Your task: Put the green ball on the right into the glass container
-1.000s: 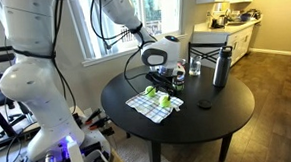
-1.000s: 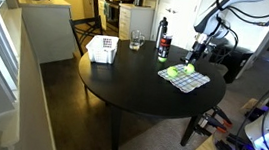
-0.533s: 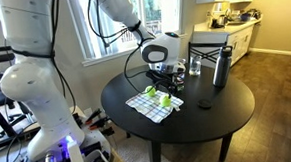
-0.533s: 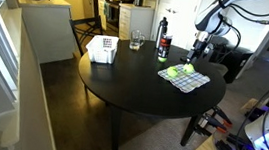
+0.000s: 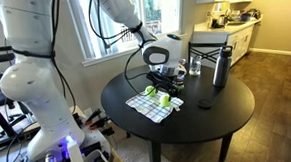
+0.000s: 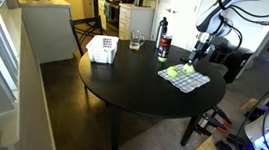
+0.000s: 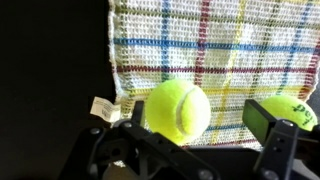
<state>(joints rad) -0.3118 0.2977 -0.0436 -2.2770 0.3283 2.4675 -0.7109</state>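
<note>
My gripper lowers next, shifts slightly to the left in the wrist view and closes around the sides of the green ball [image 5: 166,102] [image 7: 178,110], off-center between my open fingers.
Two yellow-green balls lie on a checked cloth [image 7: 220,40]. In the wrist view the green ball [image 7: 178,110] sits at the cloth's corner, between my open gripper's [image 7: 185,135] fingers, and the right finger is clear of it. The other ball [image 7: 292,106] lies just outside the right finger. In an exterior view my gripper [image 6: 197,55] hangs right over the green ball [image 6: 187,70], with the other ball [image 6: 175,74] beside it. The glass container [image 6: 136,40] stands upright across the table and also shows in an exterior view [image 5: 195,65].
A tall dark bottle [image 5: 222,67] stands near the glass and shows in an exterior view [image 6: 163,40]. A white basket [image 6: 101,48] sits at the table's far side. The round black table [image 5: 222,112] carries a small dark object [image 5: 204,105]. The cloth [image 5: 154,106] lies near the table edge.
My gripper has shifted slightly sideways over the cloth. The balls, glass and bottle have not moved.
</note>
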